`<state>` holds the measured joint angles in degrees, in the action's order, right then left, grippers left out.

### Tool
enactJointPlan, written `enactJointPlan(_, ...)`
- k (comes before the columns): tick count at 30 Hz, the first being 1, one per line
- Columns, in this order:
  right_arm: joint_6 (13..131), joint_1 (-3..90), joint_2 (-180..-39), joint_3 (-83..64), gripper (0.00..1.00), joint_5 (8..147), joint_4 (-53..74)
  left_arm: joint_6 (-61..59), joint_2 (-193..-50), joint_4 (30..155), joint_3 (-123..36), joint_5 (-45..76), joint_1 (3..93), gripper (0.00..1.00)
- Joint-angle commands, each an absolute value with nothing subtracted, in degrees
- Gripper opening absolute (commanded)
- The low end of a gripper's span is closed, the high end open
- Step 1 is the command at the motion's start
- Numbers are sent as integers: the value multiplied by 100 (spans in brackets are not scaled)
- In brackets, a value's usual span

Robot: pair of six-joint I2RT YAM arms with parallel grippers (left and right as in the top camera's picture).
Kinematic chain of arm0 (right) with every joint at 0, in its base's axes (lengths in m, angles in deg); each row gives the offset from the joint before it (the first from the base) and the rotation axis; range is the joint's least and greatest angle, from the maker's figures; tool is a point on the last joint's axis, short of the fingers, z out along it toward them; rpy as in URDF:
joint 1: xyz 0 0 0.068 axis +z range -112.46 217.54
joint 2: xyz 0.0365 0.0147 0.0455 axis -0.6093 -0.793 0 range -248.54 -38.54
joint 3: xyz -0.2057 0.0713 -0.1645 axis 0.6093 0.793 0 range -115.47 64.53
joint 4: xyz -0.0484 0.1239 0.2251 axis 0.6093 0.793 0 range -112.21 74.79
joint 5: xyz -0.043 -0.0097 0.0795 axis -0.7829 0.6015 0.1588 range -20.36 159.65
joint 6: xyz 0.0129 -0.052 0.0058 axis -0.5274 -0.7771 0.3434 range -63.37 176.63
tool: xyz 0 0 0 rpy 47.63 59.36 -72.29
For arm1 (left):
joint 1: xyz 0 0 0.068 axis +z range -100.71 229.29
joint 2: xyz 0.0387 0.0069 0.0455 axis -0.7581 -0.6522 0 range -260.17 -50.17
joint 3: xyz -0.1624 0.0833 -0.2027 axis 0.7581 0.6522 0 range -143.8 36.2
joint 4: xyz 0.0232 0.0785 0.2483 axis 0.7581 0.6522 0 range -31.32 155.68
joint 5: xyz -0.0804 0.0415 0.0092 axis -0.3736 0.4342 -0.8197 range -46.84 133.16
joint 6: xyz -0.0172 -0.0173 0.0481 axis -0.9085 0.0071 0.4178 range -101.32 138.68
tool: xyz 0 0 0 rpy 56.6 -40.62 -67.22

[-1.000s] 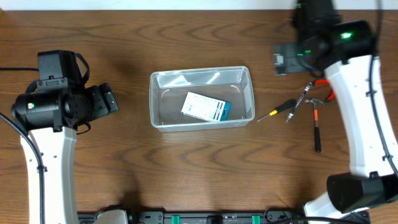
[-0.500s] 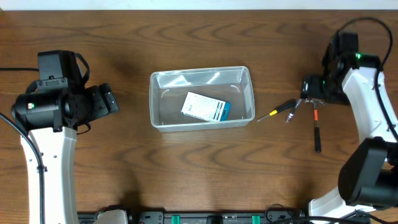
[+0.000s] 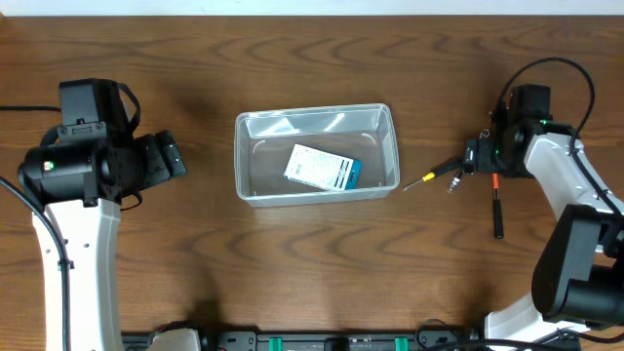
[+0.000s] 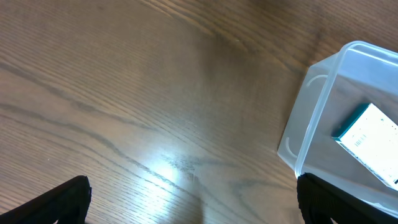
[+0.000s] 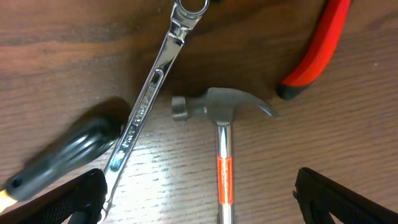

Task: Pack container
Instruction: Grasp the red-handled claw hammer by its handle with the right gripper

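Observation:
The red part of the hammer's handle, near the hammer's head, is between my open fingers, so I will move my right gripper down onto it.
The clear container stands mid-table and holds a white and teal box. My right gripper is open and low over the hand tools at the right. In the right wrist view its fingers straddle the shaft of a small hammer without touching it. A silver wrench, a black-handled screwdriver and red plier handles lie around the hammer. My left gripper is open and empty, left of the container. The container's corner shows in the left wrist view.
In the overhead view the hammer handle points toward the front edge, and the screwdriver lies between the container and my right gripper. Bare wood table lies in front of the container. The arm bases stand at the front corners.
My right arm swung from the back of the table down over the tools and now sits low above the hammer. The left arm, container and box have not moved.

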<state>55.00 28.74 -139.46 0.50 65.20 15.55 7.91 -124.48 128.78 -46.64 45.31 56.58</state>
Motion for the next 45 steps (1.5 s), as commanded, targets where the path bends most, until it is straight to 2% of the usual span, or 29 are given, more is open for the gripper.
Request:
enactJointPlan(1,5393,2760,-13992,153,98,6601,1472,697,-12421,12898,-4645,4619,5678,98)
enactJointPlan(11,5393,2229,-14137,153,92,6865,1461,695,-12421,12920,-4643,4619,5678,98)
enactJointPlan(28,5337,2222,-14921,153,91,7169,1402,695,-12421,12966,-4643,4619,5678,98)
enactJointPlan(30,5337,2222,-14980,153,85,7164,1419,695,-12421,12970,-4643,4619,5678,98)
enactJointPlan(34,5361,2222,-14991,153,63,7164,1443,695,-12421,12983,-4643,4619,5678,98)
enactJointPlan(38,5404,2222,-14993,153,50,7167,1465,695,-12421,12983,-4643,4619,5678,98)
enactJointPlan(41,5404,2222,-14993,153,44,7164,1485,695,-12421,12981,-4643,4619,5678,98)
enactJointPlan(45,5404,2222,-14993,153,27,7167,1489,695,-12421,12983,-4643,4619,5678,98)
